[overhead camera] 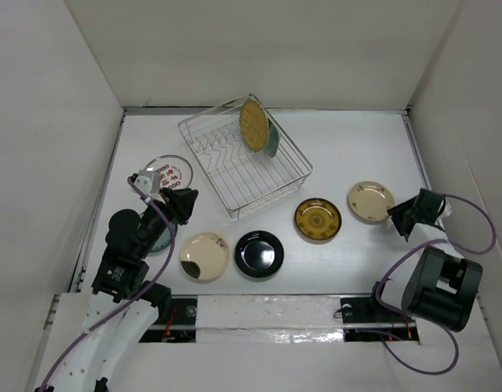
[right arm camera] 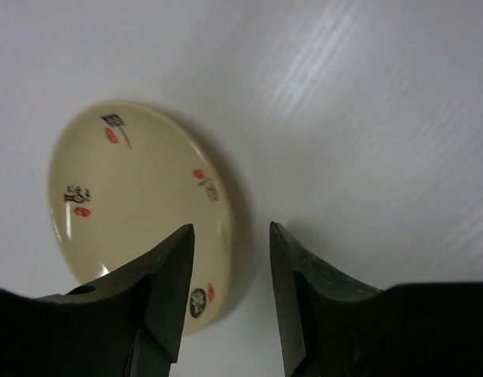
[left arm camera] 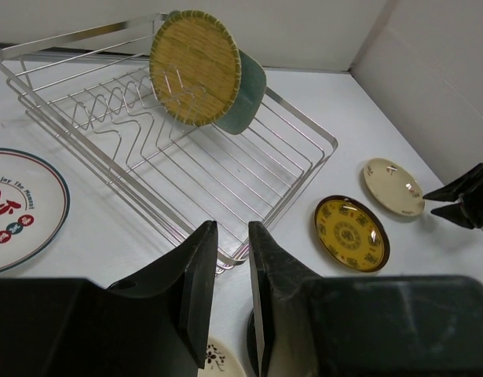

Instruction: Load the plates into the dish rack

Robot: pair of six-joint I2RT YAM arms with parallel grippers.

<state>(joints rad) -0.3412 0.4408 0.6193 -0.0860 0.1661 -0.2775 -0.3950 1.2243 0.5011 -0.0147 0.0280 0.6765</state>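
The cream plate's near rim (overhead camera: 390, 204) (right arm camera: 226, 239) is just below, between my open fingers, so I should next ease my right gripper down and close its fingers across that rim.
The silver wire dish rack (overhead camera: 234, 184) stands at the back centre. A tan woven-look plate (overhead camera: 253, 124) and a grey-green plate (overhead camera: 272, 140) stand upright in it. On the table lie a white plate with red marks (overhead camera: 171, 170), a cream plate with a dark blotch (overhead camera: 204, 256), a glossy black plate (overhead camera: 259, 253), a gold patterned plate (overhead camera: 317, 220) and a cream plate (overhead camera: 370, 201). My left gripper (left arm camera: 232, 228) is open and empty, above the table near the rack's front corner (left arm camera: 233, 255). My right gripper (right arm camera: 232, 229) is open, its jaws either side of the cream plate's (right arm camera: 131, 204) near rim.
A pale teal rim (overhead camera: 161, 238) shows under my left arm, mostly hidden. White walls close in the table on the left, back and right. My right gripper (left arm camera: 431, 202) shows at the far right in the left wrist view.
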